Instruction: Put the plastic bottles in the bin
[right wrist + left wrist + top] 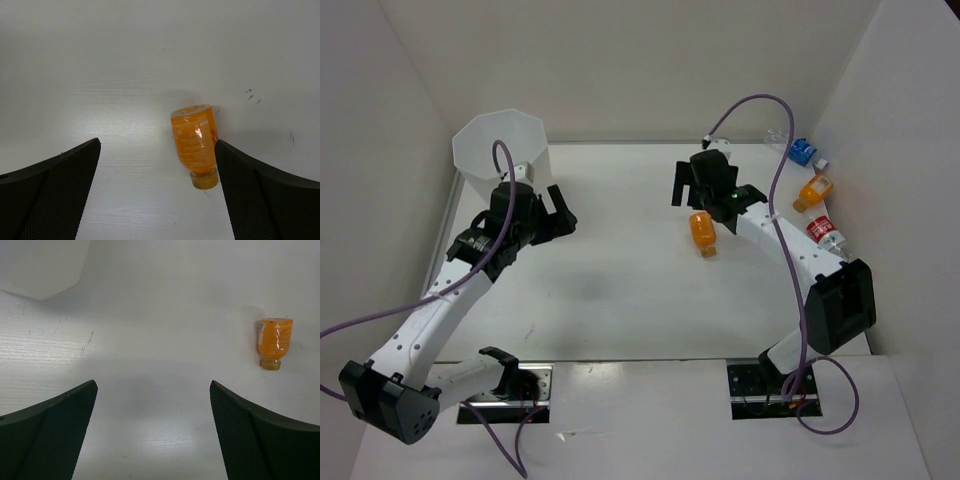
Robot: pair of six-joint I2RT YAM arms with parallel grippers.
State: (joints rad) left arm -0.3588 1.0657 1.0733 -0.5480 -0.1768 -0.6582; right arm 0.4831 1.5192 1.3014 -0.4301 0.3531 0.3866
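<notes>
The robot's right gripper will next go down onto the mid-table orange bottle's body [702, 229] [194, 136], moving slightly to the right in its wrist view, because the bottle's body is below it and toward that side.
One orange plastic bottle [703, 232] lies on its side mid-table, cap toward the near edge. My right gripper [712, 203] hovers open over it; in the right wrist view the bottle [195, 140] lies between the fingers, close to the right finger [260, 200], untouched by the gripper [156, 150]. A second orange bottle [814, 190] and a clear bottle with a blue label [800, 150] lie by the right wall. The white bin [500, 150] stands at the back left. Beside it my left gripper [558, 215] [153, 390] is open and empty, with the mid-table bottle [274, 340] far off to its right.
A small bottle with a red label [823, 232] lies at the right edge near the right arm. White walls enclose the table on the left, back and right. A corner of the bin [40, 265] shows at the top left of the left wrist view.
</notes>
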